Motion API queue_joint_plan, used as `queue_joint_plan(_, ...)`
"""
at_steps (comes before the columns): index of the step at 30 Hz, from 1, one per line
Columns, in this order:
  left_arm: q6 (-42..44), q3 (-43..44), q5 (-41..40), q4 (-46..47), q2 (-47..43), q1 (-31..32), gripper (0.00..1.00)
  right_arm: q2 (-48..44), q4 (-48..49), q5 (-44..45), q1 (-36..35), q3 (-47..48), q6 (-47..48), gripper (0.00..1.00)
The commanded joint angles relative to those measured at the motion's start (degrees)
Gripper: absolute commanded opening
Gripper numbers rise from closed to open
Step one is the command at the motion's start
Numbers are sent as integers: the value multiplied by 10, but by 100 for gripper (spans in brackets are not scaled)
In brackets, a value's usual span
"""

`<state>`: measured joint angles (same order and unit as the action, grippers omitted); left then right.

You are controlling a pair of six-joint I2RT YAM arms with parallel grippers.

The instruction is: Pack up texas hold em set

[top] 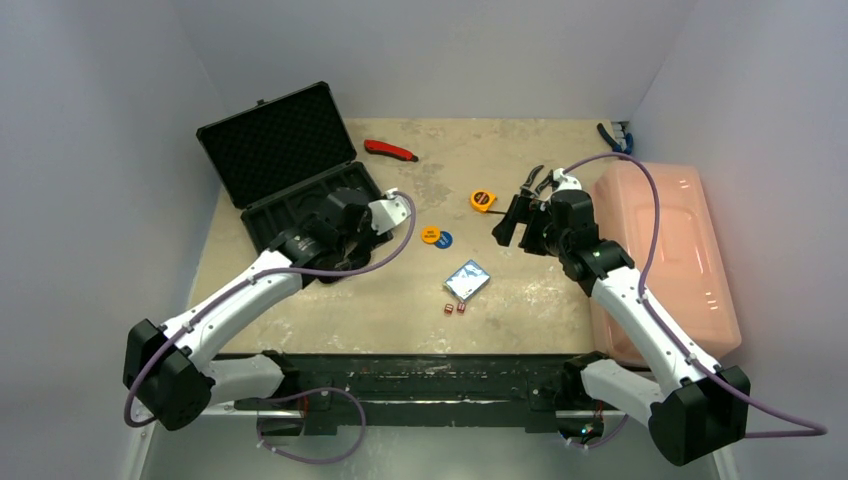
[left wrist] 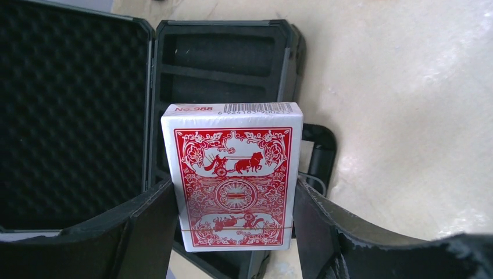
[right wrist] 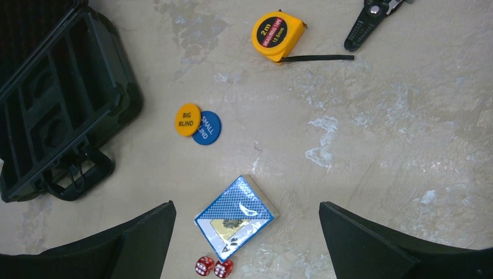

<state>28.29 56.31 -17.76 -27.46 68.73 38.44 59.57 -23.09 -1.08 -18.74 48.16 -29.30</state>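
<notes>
My left gripper holds the red card deck and next needs to move toward the lid's hinge, then down. It should let go of the deck in the base's middle pocket (top: 303, 200), since that pocket is empty.
The black briefcase (top: 262, 142) lies open at the far left, foam lid up. My left gripper (top: 352, 218) hovers over its base (left wrist: 221, 58), shut on the red card deck (left wrist: 232, 180), which stands between the fingers (left wrist: 148, 226). The blue card deck (top: 467, 280) lies on the table, with two tiny red dice (top: 455, 307) just in front of it. An orange disc (top: 431, 236) and a blue disc (top: 445, 240) touch each other left of my right gripper (top: 512, 218). That gripper (right wrist: 247, 244) is open and empty, above the blue deck (right wrist: 235, 218) and dice (right wrist: 213, 267).
A yellow tape measure (top: 482, 200) lies near the right gripper, with its black strap sticking out. A red utility knife (top: 390, 150) lies at the back. Pliers (top: 613, 136) lie at the back right. A large pink bin (top: 665, 250) fills the right side.
</notes>
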Motion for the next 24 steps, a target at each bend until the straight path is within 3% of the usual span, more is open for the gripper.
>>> queue_joint_plan(1,60,22,33,27,-2,-55,0,-8,14,-9,-2,-1,13,99)
queue_joint_plan(6,87,81,90,-16,43,-126,0,-17,17,-12,-2,-7,13,99)
queue_joint_plan(14,129,124,149,-4,116,-209,0,-19,17,-14,-2,-13,13,99)
queue_joint_plan(24,176,192,154,5,231,-278,0,-19,19,-21,-2,-19,13,99)
